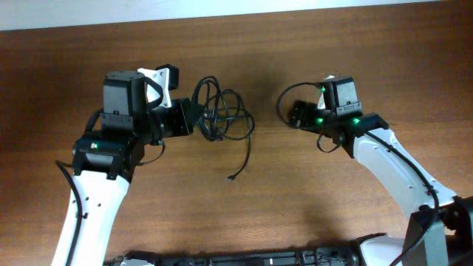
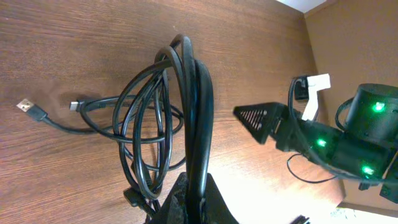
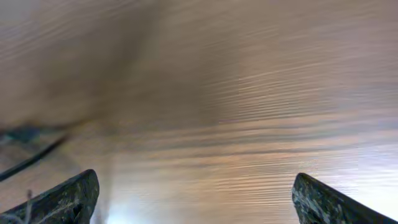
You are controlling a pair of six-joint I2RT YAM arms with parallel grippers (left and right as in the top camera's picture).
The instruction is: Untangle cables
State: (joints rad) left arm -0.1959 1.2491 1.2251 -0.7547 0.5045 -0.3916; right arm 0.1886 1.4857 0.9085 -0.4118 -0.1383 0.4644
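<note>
Next, my right gripper shifts left in the overhead view, onto the near loops of the bundle (image 1: 217, 132), since its open fingers are empty, apart from the bundle.
The cables (image 1: 224, 117) lie as one tangled bundle of thin black loops at the table's middle. One loose end with a small plug (image 1: 231, 177) trails toward the front. My left gripper (image 1: 198, 118) is shut on several strands at the bundle's left side. In the left wrist view the loops (image 2: 163, 112) rise from the shut jaws (image 2: 200, 198), and a USB plug (image 2: 30, 107) lies at the left. My right gripper (image 1: 298, 114) is open and empty, to the right of the bundle and apart from it. Its wide-spread fingers (image 3: 196, 177) frame blurred bare wood.
The brown wooden table (image 1: 310, 199) fills the view. A thin black wire (image 1: 284, 96) loops beside the right wrist. The right arm with green lights (image 2: 354, 140) shows in the left wrist view. A dark cord (image 3: 31, 158) crosses the right wrist view's left edge.
</note>
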